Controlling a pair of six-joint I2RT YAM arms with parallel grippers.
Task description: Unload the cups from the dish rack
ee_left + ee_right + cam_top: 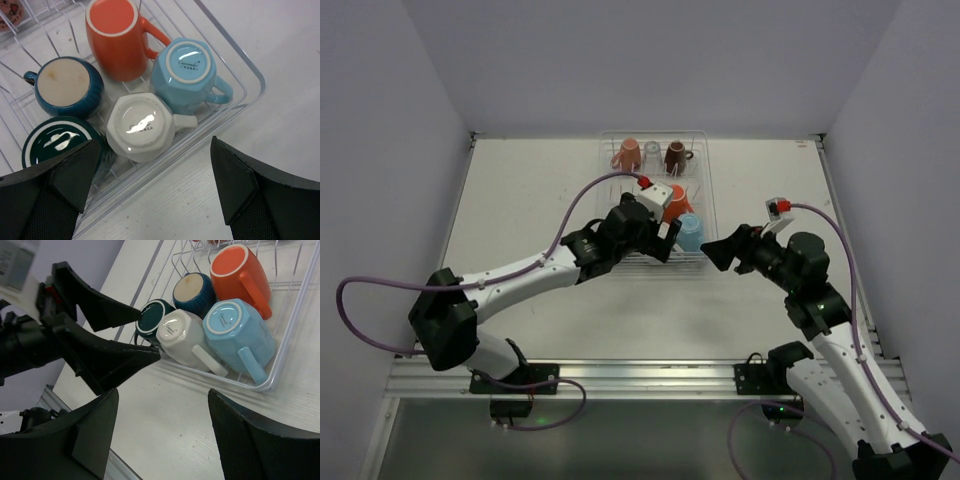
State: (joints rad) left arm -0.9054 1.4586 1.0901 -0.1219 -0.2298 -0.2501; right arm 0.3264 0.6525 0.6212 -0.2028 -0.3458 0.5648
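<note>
The cream-white cup sits below and outward with its upturned base (139, 125) uncovered, so next my left gripper brings its open fingers down and outward around it.
The white wire dish rack (706, 180) stands at the table's far middle. At its back are a salmon pink cup (627, 155), a clear glass (652, 153) and a dark brown cup (676, 157). In its near end, upside down, are the orange cup (116, 40), light blue cup (190, 72), cream-white cup (141, 126), navy cup (67, 86) and dark green cup (56, 142). My left gripper (155, 185) is open and empty, just above the rack's near rim by the cream-white cup. My right gripper (162, 415) is open and empty, over the table right of the rack's near corner.
The left gripper's black fingers (110, 360) reach in from the left in the right wrist view, close to the dark green cup (152, 317). Grey walls enclose the table on the left, back and right. A metal rail (650, 375) runs along the near edge.
</note>
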